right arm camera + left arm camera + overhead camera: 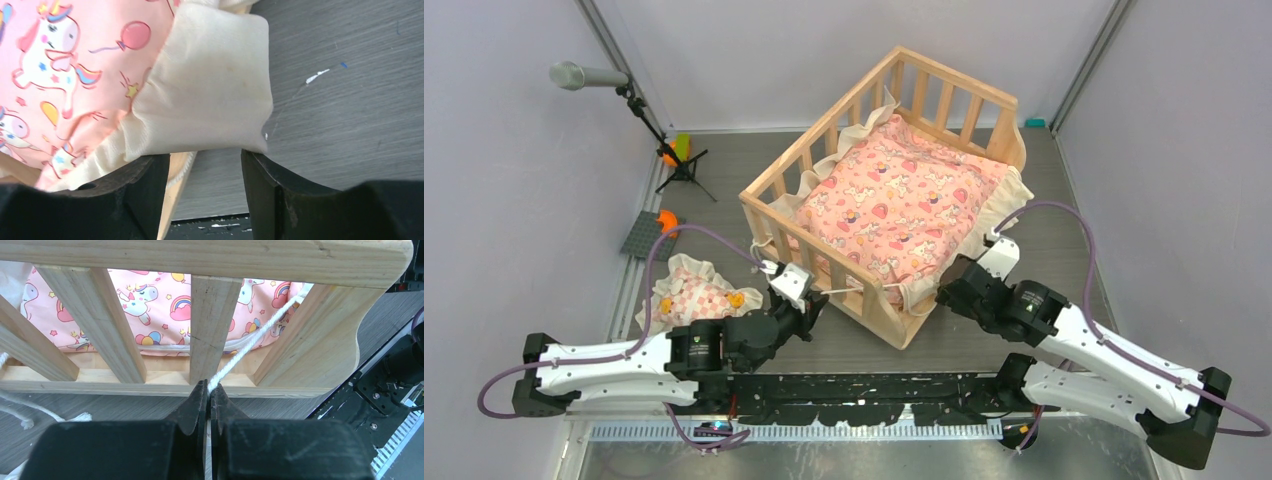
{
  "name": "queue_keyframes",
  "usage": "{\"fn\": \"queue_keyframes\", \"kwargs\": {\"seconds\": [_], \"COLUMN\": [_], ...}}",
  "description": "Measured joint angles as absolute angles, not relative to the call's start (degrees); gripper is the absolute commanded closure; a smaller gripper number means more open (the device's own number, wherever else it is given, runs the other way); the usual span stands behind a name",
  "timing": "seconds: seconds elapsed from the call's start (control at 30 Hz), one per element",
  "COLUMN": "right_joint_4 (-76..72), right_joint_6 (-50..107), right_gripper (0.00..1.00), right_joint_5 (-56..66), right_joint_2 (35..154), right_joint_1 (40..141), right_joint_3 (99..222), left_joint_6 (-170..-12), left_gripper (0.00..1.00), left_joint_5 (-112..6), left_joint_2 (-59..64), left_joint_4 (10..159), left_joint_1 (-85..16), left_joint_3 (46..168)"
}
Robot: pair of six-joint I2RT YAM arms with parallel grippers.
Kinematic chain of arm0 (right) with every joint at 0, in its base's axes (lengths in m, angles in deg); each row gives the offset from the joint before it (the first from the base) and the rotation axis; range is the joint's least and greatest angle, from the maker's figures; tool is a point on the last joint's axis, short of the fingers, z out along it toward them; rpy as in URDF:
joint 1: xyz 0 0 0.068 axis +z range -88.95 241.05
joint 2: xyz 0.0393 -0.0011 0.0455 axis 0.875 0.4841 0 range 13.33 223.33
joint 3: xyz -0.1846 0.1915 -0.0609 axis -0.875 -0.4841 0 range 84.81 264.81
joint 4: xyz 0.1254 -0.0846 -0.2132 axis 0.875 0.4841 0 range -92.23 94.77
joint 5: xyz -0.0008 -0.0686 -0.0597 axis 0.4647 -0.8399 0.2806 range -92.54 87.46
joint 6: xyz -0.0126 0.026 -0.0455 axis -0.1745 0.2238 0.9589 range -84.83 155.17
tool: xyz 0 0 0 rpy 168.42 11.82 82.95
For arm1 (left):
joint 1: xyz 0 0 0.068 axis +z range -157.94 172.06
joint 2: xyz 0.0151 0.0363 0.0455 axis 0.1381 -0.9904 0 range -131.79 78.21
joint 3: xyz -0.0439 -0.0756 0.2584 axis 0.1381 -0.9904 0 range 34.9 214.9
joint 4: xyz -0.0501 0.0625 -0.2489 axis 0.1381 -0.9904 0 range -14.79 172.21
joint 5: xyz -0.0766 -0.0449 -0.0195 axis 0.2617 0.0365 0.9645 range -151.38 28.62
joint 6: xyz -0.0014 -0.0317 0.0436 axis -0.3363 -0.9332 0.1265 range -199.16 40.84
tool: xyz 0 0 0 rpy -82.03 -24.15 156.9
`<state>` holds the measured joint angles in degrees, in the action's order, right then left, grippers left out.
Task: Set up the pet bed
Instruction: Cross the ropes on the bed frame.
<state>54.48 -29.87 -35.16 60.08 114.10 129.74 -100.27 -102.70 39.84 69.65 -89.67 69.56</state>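
The right gripper sinks down and toward the bed's near corner next, below the cream frill [210, 90] onto the white cord [183, 171]. That cord shows between the open fingers, hence this move.
The pet bed [954, 82], a pale wooden slatted frame, stands in the middle of the table with a pink unicorn cushion [904, 200] inside it. My left gripper [809, 300] is at the near slatted side, shut on a white cord [250, 342] that runs between the slats [210, 325] to the cushion. My right gripper [951, 290] is open at the bed's near right corner. The cushion's cream frill [210, 90] hangs just above its open fingers [145, 185], not gripped. A small frilled pillow [694, 300] lies on the table to the left.
A microphone on a stand [584, 75] stands at the back left by orange items [667, 155]. A grey plate [646, 235] lies at the left wall. A teal item [1034, 123] is at the back right. Loose cord ends [30, 415] lie by the near rail.
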Motion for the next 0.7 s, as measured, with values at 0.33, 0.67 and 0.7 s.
{"fn": "queue_keyframes", "kwargs": {"seconds": [0.33, 0.67, 0.7], "right_joint_4": [48.4, 44.7, 44.2], "right_joint_6": [-28.8, -28.0, -28.0], "right_gripper": [0.4, 0.49, 0.5], "right_joint_5": [-34.6, -30.7, -30.3], "right_joint_2": [63.5, 64.9, 64.8], "right_joint_1": [111.2, 107.8, 107.8], "right_joint_3": [130.0, 126.2, 125.5], "left_joint_6": [-100.4, -101.1, -101.1], "left_gripper": [1.0, 1.0, 1.0], "left_joint_5": [-102.7, -102.7, -102.7], "left_joint_2": [40.0, 40.1, 40.1], "left_joint_4": [69.4, 69.5, 69.5], "left_joint_1": [-89.7, -89.7, -89.7], "left_joint_3": [69.0, 68.8, 68.8]}}
